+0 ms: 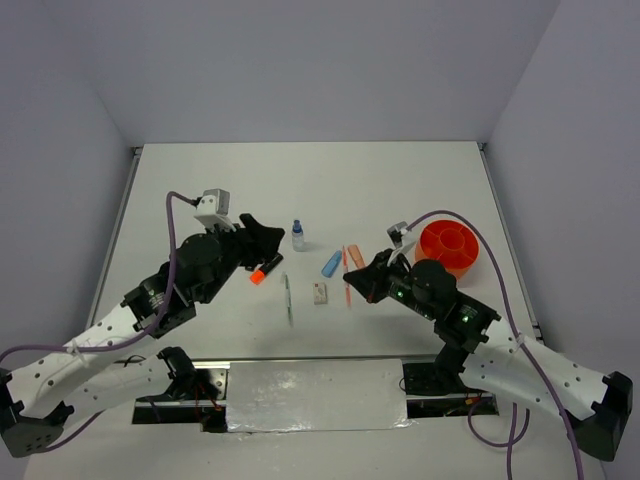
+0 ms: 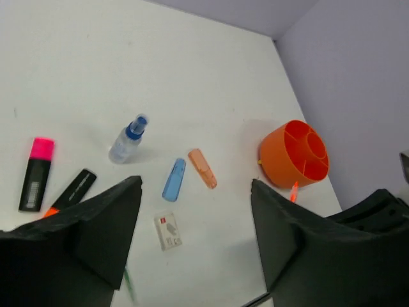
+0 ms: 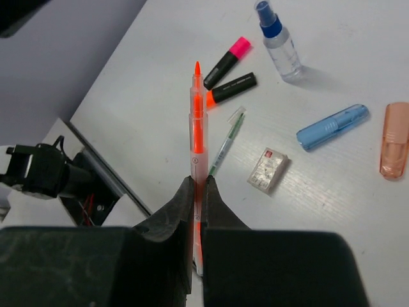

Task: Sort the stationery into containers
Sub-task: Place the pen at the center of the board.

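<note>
The clear room beside the white staple box [image 1: 320, 293] fits the orange pen, so the right gripper will next move down to the bare table there, tilting to face the table.
My right gripper [image 3: 199, 185] is shut on the thin orange pen [image 3: 197, 128], which sticks out forward past its tips; in the top view the gripper [image 1: 358, 282] holds the orange pen [image 1: 347, 291] well above the table, left of the round orange divided bowl [image 1: 448, 247]. My left gripper [image 2: 195, 192] is open and empty, above the table near the orange-capped highlighter [image 2: 73, 190] and pink-capped highlighter [image 2: 36, 173]. On the table lie the blue-capped bottle [image 1: 297, 235], blue marker [image 1: 331, 263], peach marker [image 1: 356, 256], white staple box [image 1: 320, 293] and green pen [image 1: 287, 298].
The bowl [image 2: 295, 155] stands near the table's right edge, close to the right wall. The table's near edge with a foil-covered strip [image 1: 315, 395] lies just in front of the staple box and green pen. The left gripper [image 1: 268, 235] hides the pink highlighter in the top view.
</note>
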You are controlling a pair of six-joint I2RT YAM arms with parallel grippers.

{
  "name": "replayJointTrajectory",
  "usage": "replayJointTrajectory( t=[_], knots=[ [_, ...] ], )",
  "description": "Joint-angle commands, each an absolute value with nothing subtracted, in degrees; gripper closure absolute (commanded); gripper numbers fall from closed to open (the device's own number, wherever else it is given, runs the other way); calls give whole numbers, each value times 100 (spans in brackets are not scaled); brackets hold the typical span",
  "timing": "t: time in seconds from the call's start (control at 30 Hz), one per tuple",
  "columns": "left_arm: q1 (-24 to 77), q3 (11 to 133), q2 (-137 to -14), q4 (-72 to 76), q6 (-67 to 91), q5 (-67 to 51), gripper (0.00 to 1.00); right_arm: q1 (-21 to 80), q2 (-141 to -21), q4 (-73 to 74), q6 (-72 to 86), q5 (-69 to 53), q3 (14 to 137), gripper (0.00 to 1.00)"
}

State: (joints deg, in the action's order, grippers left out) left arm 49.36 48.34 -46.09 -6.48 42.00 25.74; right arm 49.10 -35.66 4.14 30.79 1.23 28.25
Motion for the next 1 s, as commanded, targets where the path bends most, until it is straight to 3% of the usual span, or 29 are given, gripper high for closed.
replayJointTrajectory(
  t=[0.0,0.07,0.23,0.43,0.7,0.97],
  knots=[
    [4904,5395,-4728,-2071,4166,3286,15,4940,-3770,684,2830,666,3480,100],
    [4843,5686,-4851,-2860,4236,3559,1,4940,-4051,1150,2918,1235,3769,100],
    [4746,6335,-4861,-4146,4289,3972,1,4948,-5210,2512,3243,2065,4595,100],
    [4755,7022,-4650,-5431,4035,4429,1,4939,-6108,2602,3507,2109,4562,100],
    [4755,5848,-3692,-4968,3428,5343,1,4940,-7039,2189,3595,1978,4438,100],
    [4632,5396,-3252,-4526,3269,5115,1,4948,-7646,2004,3604,1837,4614,100]
  ],
)
